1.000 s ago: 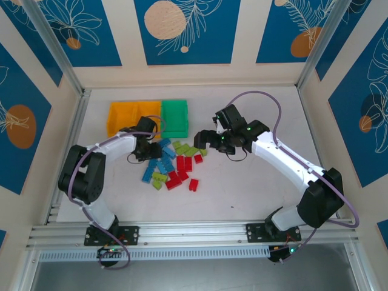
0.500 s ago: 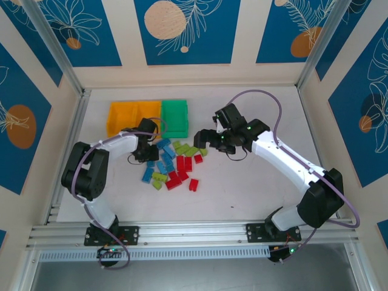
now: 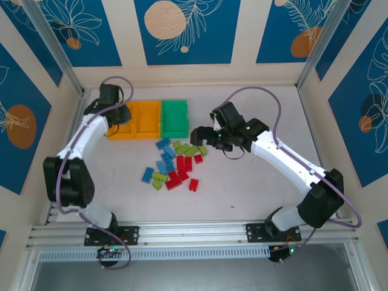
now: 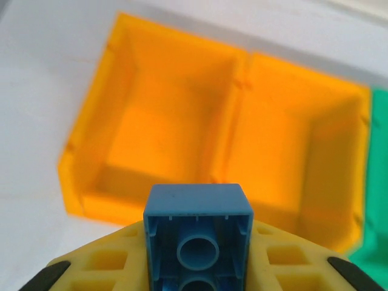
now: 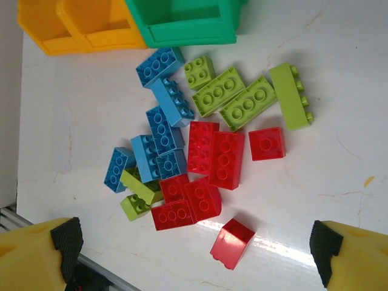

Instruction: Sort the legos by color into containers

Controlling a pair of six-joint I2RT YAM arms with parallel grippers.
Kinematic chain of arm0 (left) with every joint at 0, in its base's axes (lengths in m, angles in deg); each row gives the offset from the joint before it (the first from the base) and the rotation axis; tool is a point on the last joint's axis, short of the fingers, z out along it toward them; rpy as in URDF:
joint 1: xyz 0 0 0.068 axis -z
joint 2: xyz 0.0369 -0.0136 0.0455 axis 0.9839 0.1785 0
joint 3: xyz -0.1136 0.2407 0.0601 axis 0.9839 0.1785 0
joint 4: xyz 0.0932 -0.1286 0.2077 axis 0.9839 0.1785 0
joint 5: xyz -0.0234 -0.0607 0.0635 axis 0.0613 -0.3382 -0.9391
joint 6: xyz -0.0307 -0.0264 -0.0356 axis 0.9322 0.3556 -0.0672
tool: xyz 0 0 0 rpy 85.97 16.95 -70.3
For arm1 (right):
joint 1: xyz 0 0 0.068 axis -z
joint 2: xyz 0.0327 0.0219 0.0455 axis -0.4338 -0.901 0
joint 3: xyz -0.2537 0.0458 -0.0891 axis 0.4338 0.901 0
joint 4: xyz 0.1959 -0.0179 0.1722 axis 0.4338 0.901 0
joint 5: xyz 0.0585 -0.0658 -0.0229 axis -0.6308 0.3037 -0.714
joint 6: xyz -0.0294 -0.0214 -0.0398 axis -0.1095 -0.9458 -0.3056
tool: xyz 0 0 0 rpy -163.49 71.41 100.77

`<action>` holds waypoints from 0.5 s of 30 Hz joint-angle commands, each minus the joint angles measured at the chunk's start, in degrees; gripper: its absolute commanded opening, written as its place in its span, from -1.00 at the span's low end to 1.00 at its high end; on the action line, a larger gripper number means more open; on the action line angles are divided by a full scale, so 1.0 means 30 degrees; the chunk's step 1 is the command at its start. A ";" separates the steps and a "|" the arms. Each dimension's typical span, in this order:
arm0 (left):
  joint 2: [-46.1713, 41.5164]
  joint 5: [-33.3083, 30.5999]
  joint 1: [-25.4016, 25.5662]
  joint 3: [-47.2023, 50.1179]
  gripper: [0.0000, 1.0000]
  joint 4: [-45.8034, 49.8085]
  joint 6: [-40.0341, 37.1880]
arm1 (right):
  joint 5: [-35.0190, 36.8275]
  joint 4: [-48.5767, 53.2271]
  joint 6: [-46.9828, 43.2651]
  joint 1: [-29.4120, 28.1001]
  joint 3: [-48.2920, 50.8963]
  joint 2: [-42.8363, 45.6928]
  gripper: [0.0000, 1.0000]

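Observation:
The light blue lego goes down outward in my left gripper into the end orange container [image 3: 123, 128], which lies empty, and comes free there next.
My left gripper [image 3: 119, 115] is shut on a light blue lego [image 4: 198, 233], held hollow side toward the camera between the yellow fingers [image 4: 109, 260]. It hangs over the near wall of the left orange container [image 4: 151, 127], beside the second orange container [image 4: 291, 145]. The green container [image 3: 174, 118] closes the row. The remaining legos [image 3: 173, 163] lie loose mid-table: blue [image 5: 160, 130], red [image 5: 215, 151] and lime green [image 5: 236, 100] bricks. My right gripper [image 3: 203, 138] hovers open above the pile's right side, nothing between its fingers [image 5: 57, 242].
A single red brick [image 5: 233, 242] lies tipped over, apart from the pile on its near side. The table's left rail [image 3: 66, 151] runs close beside the left arm. Bare white tabletop [image 3: 254, 188] stretches right of the pile.
The left gripper closed on a blue brick at the pile, then swung back-left to the orange bins with it. The right arm barely shifted.

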 commanded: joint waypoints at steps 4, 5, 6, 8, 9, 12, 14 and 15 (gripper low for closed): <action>0.5212 0.0617 -0.1379 -0.4054 -0.58 0.0453 0.0014 | 0.0245 0.0091 0.0383 -0.0221 -0.0241 0.0278 0.97; 0.5847 0.0682 -0.1435 -0.4777 -0.54 0.0663 -0.0051 | 0.0264 0.0117 0.0388 -0.0223 -0.0196 0.0269 0.97; 0.6355 0.0735 -0.1498 -0.5422 -0.44 0.0961 -0.0065 | 0.0276 0.0109 0.0354 -0.0223 -0.0140 0.0247 0.97; 0.6938 0.0774 -0.1535 -0.6231 -0.27 0.1330 -0.0179 | 0.0381 0.0157 0.0316 -0.0223 -0.0058 0.0213 0.97; 0.6941 0.0745 -0.1528 -0.6389 -0.22 0.1375 -0.0258 | 0.0516 0.0178 0.0240 -0.0223 0.0001 0.0211 0.97; 0.6337 0.0684 -0.1535 -0.6413 -0.08 0.1514 -0.0409 | 0.1523 0.0159 -0.0274 -0.0161 0.0294 0.0057 0.98; 0.5604 0.0858 -0.1533 -0.6170 -0.05 0.1669 -0.0411 | 0.2294 -0.0232 -0.0830 -0.0009 0.0715 -0.0153 0.99; 0.5031 0.1107 -0.1506 -0.5803 -0.05 0.1572 -0.0357 | 0.2559 -0.0393 -0.1151 0.0142 0.0851 -0.0345 0.99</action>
